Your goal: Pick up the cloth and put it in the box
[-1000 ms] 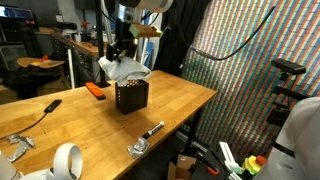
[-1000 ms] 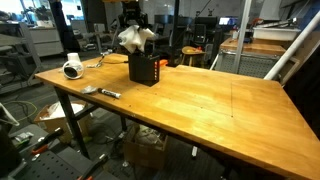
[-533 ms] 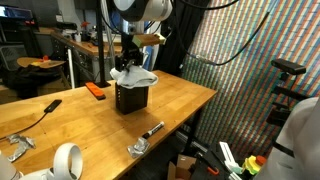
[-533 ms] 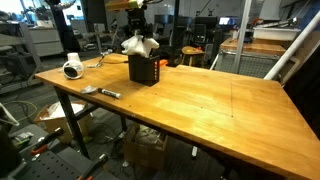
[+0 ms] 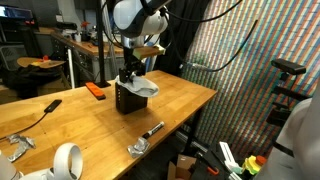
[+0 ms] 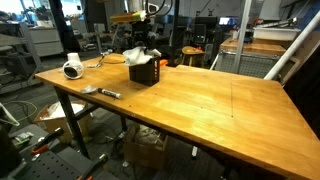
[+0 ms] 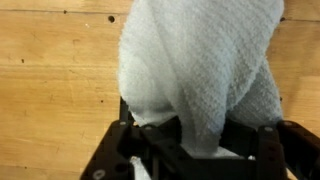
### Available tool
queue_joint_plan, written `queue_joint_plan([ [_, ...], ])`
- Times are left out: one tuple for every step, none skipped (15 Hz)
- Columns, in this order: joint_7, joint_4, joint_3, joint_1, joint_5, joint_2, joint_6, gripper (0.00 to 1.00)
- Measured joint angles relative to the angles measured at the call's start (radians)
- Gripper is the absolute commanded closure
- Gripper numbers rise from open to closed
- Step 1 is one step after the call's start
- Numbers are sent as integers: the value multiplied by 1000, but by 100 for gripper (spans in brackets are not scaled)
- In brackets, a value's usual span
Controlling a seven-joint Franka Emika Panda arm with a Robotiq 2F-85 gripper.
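The cloth (image 5: 144,87) is still bunched above the box's rim and spills over, so my gripper needs to lower it into the box (image 5: 130,99) opening next and release it there.
The white cloth (image 5: 144,87) lies bunched on the top of the black box (image 5: 130,99), which stands on the wooden table (image 5: 180,100). Both exterior views show it, with the cloth (image 6: 139,55) spilling over the box (image 6: 144,72) rim. My gripper (image 5: 130,74) is right above the box opening and is shut on the cloth. In the wrist view the cloth (image 7: 200,60) hangs between my dark fingers (image 7: 196,150) and fills most of the picture. It hides the inside of the box.
A white ring-shaped object (image 5: 67,160) lies near the table corner, along with crumpled pieces of foil, a marker (image 5: 151,129), an orange tool (image 5: 96,90) and a black-handled tool (image 5: 40,110). The table edge runs close to the box.
My gripper has come down with the cloth from above the box to its opening. The cloth now rests on the box top instead of hanging free.
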Motion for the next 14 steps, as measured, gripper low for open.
queue_joint_plan([
  [0, 0, -1, -1, 1, 9, 0, 95],
  [0, 0, -2, -1, 2, 18, 0, 95],
  [0, 0, -2, -1, 6, 26, 0, 95],
  [-1, 3, -2, -1, 14, 30, 0, 95],
  [-5, 2, -1, -1, 28, 32, -2, 95],
  [-11, 0, 0, 0, 45, 33, -6, 95],
  [-20, -5, 3, 1, 62, 36, -12, 95],
  [-28, -5, 7, 2, 80, 36, -17, 95],
  [-37, -6, 11, 4, 95, 36, -23, 95],
  [-42, -6, 15, 6, 104, 36, -31, 95],
  [-45, -6, 18, 8, 111, 35, -37, 95],
  [-47, -6, 20, 9, 113, 35, -40, 95],
  [-48, -6, 20, 9, 113, 35, -40, 95],
  [-48, -6, 20, 9, 113, 35, -41, 95],
])
